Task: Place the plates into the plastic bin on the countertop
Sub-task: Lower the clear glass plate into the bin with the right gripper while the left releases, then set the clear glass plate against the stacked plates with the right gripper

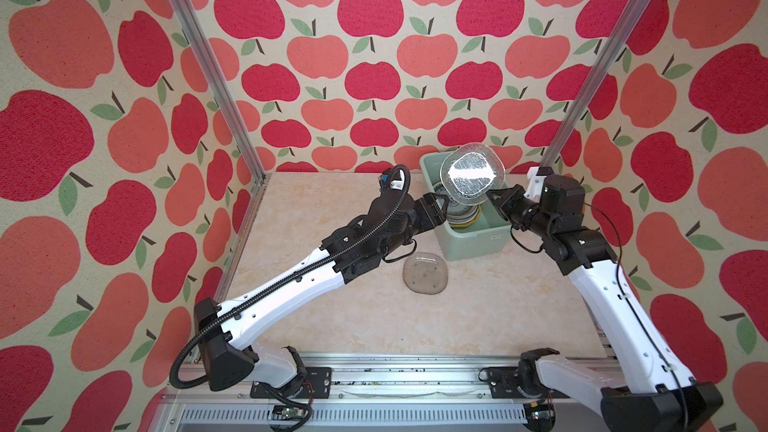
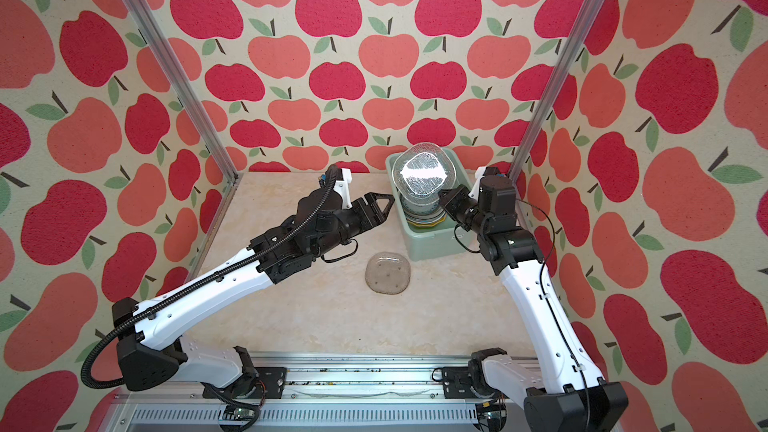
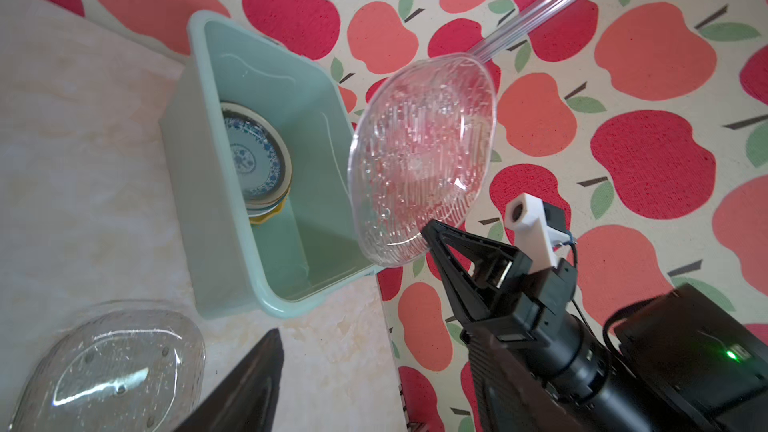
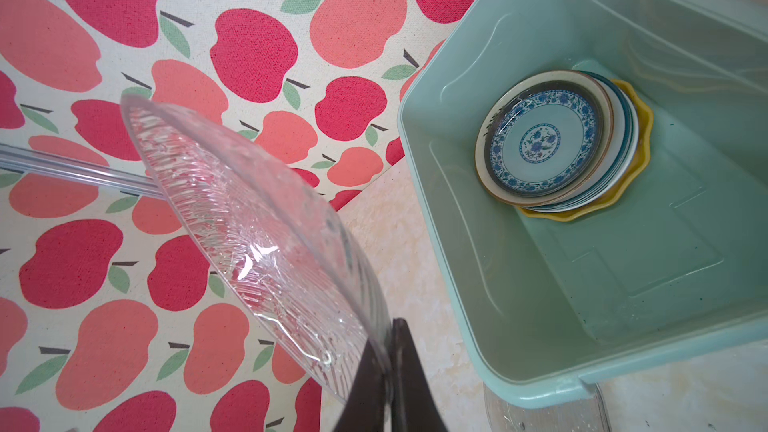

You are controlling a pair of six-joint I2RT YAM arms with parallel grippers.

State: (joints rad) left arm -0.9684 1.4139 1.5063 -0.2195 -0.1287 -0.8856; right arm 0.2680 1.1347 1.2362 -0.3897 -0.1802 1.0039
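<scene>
My right gripper should next lower and tip down into the bin and let go of the clear glass plate on the blue-patterned top plate (image 1: 460, 207) (image 4: 542, 142), because that stack is uncovered below.
A clear glass plate (image 1: 471, 174) (image 2: 424, 174) stands on edge above the pale green plastic bin (image 1: 473, 243) (image 2: 432, 248). My right gripper (image 1: 492, 195) (image 4: 388, 351) is shut on its lower rim. The right wrist view shows this plate (image 4: 249, 222) pinched between the two dark fingers. Inside the bin lies a stack of plates (image 4: 544, 143) (image 3: 253, 160), blue-patterned on top and yellow at the bottom. My left gripper (image 1: 442, 207) (image 2: 386, 209) is open and empty beside the bin's left wall. A second clear glass plate (image 1: 426, 274) (image 3: 108, 367) lies flat on the countertop (image 1: 332, 317).
The bin sits in the back right corner against the apple-patterned wall. Aluminium posts (image 1: 208, 64) (image 1: 602, 56) rise at both back corners. A rail (image 1: 374, 371) runs along the front edge between the two arm bases.
</scene>
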